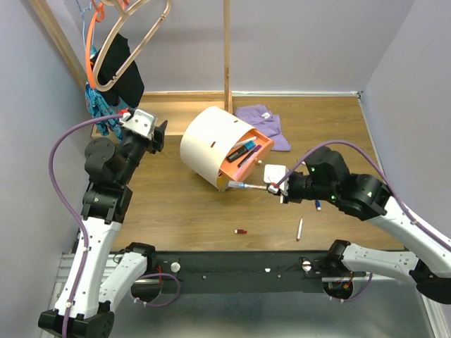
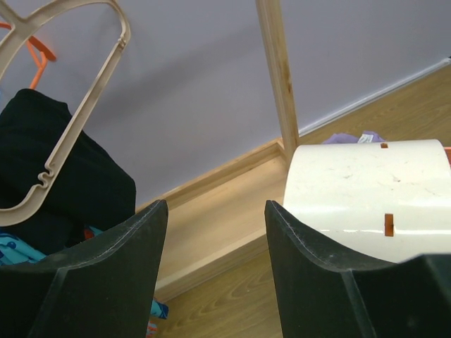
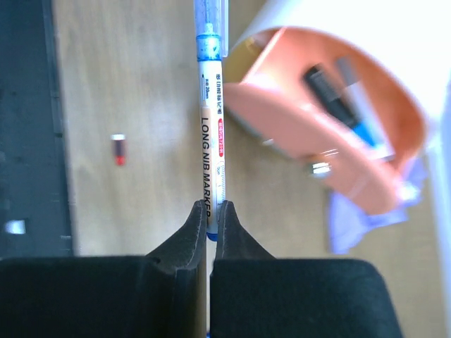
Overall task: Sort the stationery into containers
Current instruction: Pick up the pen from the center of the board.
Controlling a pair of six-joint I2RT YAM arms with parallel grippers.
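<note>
The right gripper moves outward and turns next, bringing the marker over the drawer's open inside, since the marker still hangs outside the drawer's near edge.
The container is a cream-white drum lying on its side, its orange drawer pulled out with several markers inside. My right gripper is shut on a white long-nib marker with a blue tip, held level just in front of the drawer. In the right wrist view that marker runs straight out from the gripper beside the drawer. My left gripper stands open and empty left of the drum; its wrist view shows the gripper with the drum wall to its right.
A thin white pen, a small red-and-black piece and a small blue item lie on the wooden table. A purple cloth lies behind the drum. A wooden post, hangers and a black garment stand at the back left.
</note>
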